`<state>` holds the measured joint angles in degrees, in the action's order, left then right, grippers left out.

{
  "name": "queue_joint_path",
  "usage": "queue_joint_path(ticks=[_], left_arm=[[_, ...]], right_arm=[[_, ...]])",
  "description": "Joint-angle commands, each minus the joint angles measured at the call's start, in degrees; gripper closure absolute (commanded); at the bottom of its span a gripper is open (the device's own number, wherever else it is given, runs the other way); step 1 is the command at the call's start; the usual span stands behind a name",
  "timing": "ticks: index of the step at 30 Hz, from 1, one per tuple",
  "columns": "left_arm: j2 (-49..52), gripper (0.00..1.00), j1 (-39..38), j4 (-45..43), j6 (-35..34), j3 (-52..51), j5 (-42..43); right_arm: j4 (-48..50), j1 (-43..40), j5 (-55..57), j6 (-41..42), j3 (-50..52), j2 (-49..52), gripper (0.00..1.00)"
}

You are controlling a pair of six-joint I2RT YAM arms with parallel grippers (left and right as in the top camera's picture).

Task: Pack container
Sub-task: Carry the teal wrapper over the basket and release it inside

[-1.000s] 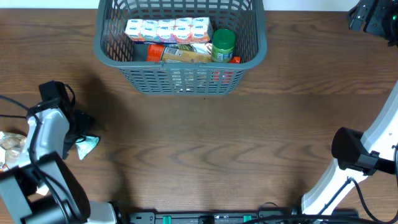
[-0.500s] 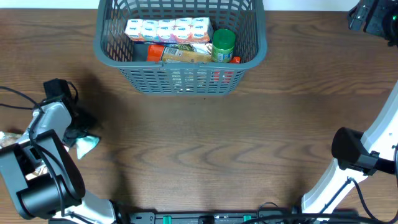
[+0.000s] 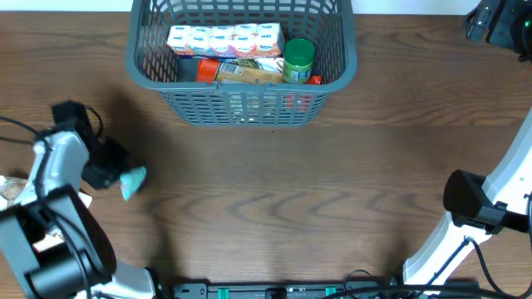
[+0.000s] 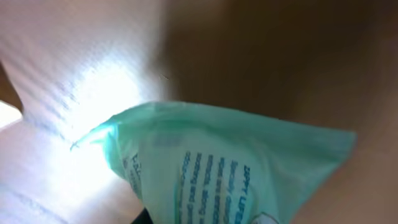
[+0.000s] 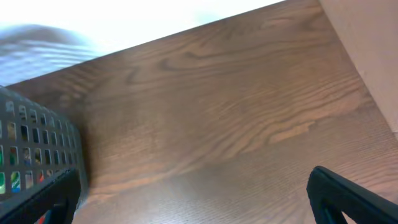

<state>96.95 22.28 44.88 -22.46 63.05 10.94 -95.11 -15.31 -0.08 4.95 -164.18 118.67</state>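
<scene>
My left gripper rises outward over the basket's near corner [image 3: 180,71] beside the yellow-orange packet next and lowers to release the teal packet [image 3: 133,181], because that corner has room.
The container [image 3: 241,90] is a dark grey slotted basket at the table's back centre, holding several groceries. My left gripper [image 3: 115,172] is at the left side of the table, shut on one end of a teal plastic packet [image 3: 133,181]. That packet [image 4: 236,168] fills the left wrist view with blue print on it and hides the fingers. My right gripper [image 5: 193,211] hangs open and empty over bare wood at the far right, with one corner of the container [image 5: 34,146] at its left.
Inside the basket lie a row of small tissue packs [image 3: 223,39], a green-lidded jar [image 3: 298,60] and a yellow-orange packet [image 3: 241,72]. More snack packets [image 3: 12,193] lie at the table's left edge. The right arm's base [image 3: 472,203] stands at front right.
My left gripper has gone from open to shut on the teal packet, and the packet has shifted a little to the right. The right arm has not moved.
</scene>
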Motion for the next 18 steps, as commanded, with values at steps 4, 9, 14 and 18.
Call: queue_joint_path(ticks=[4,9,14,18], left_arm=[[-7.91,0.94,-2.47,11.67,7.23,24.37,5.31],[-7.43,0.94,-10.29,17.53,15.43,43.43,1.18],[-7.08,0.94,-21.2,12.72,33.03,51.36,-8.44],[-5.84,0.94,-29.59,4.74,59.91,51.19,-10.16]], right_arm=[[-0.09,-0.35,-0.22,-0.76,0.15,0.55,0.01],[-0.07,-0.35,-0.22,-0.74,0.15,0.55,0.01],[-0.04,-0.35,-0.22,-0.76,0.15,0.55,0.01],[-0.07,-0.35,-0.61,-0.76,0.15,0.55,0.01]])
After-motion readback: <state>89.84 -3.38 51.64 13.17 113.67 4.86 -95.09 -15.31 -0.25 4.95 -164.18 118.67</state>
